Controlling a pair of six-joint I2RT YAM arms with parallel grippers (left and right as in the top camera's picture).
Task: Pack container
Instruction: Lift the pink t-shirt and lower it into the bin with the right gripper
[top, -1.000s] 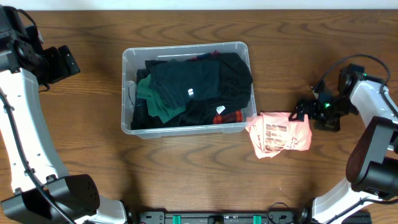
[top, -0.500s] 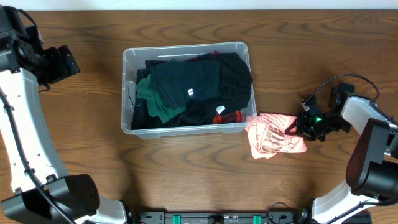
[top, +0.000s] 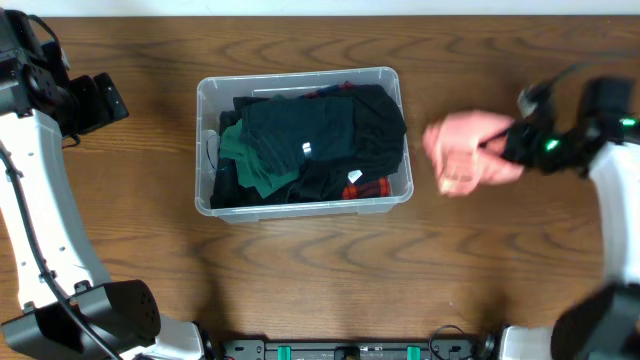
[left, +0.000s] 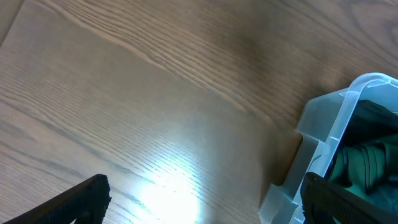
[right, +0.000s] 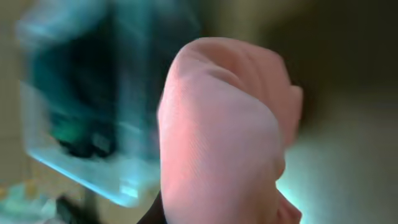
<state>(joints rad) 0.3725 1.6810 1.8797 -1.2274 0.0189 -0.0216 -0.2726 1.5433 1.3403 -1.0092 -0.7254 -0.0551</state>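
Note:
The robot's right gripper should go up first to get the pink garment (top: 462, 152) over the container's rim, then lower it onto the green garment (top: 245, 150).
The clear container (top: 300, 76) stands at the table's middle, filled with dark clothes (top: 320, 135) and a green garment (top: 245, 150). My right gripper (top: 502, 147) is shut on a pink garment (top: 462, 152), which hangs bunched in the air just right of the container. In the right wrist view the pink garment (right: 224, 137) fills the middle and hides the fingers; the container (right: 81, 118) is a blur to its left. My left gripper (left: 205, 208) is open over bare table beside the container's corner (left: 339, 118), with nothing between its fingers.
The left arm (top: 40, 180) stands along the table's left side, and the right arm (top: 615, 170) reaches in from the right edge. A red plaid piece (top: 365, 186) shows at the container's near right corner.
My right gripper closed on the pink garment, lifted it off the table and carried it up beside the container. The left arm has not moved.

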